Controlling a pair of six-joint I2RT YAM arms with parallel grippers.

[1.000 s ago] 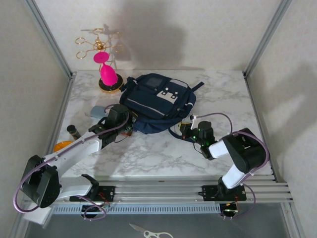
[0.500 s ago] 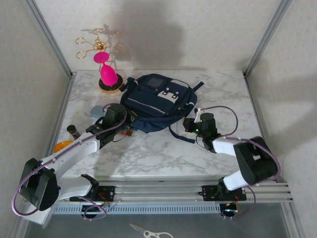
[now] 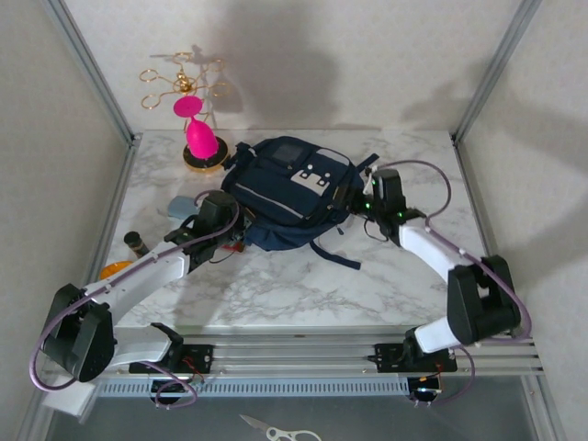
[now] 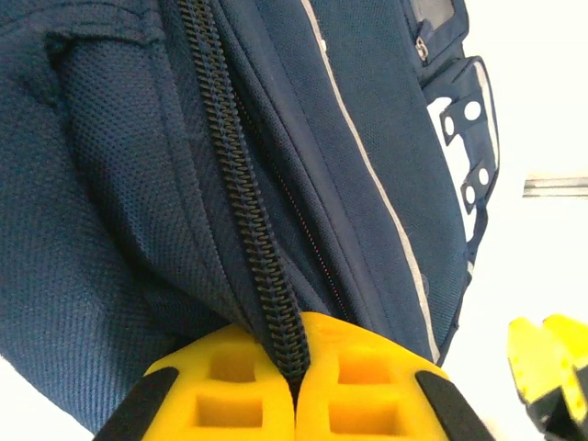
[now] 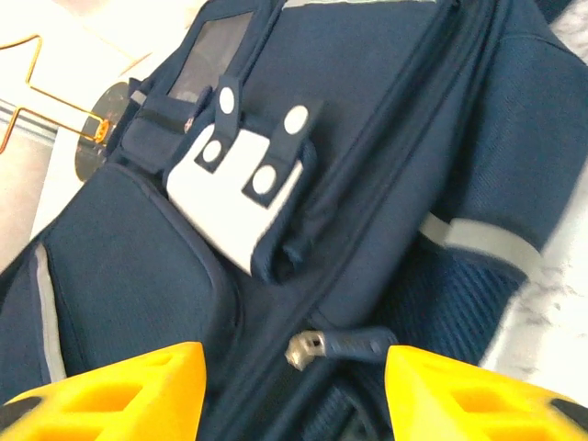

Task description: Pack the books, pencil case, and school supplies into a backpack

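Observation:
The black zipper sits between my left gripper's shut fingers. My left gripper next lowers the zipper and spreads its fingers to release.
The navy backpack [image 3: 289,188] lies flat mid-table, white front patch up. My left gripper [image 3: 241,231] is at its near left edge, shut on the black zipper [image 4: 248,211], its yellow fingers [image 4: 230,381] pressed together. My right gripper [image 3: 361,204] is at the bag's right side, open, with the zipper pull [image 5: 344,344] lying between its fingers [image 5: 119,390] untouched. The grey-blue pencil case [image 3: 182,205] lies left of the bag, behind the left arm. An orange piece [image 3: 115,270] of the school supplies sits at the table's left edge. The books are out of view.
A gold wire stand with a pink shape [image 3: 200,138] stands at the back left, close to the bag's top corner. A small dark cylinder [image 3: 138,243] sits near the left edge. Bare marble [image 3: 303,289] stretches in front of the bag. Scissors [image 3: 276,428] lie below the rail.
My right arm swung from the bag's near edge out to its right side, and its jaws opened from shut. The left gripper kept its hold in place.

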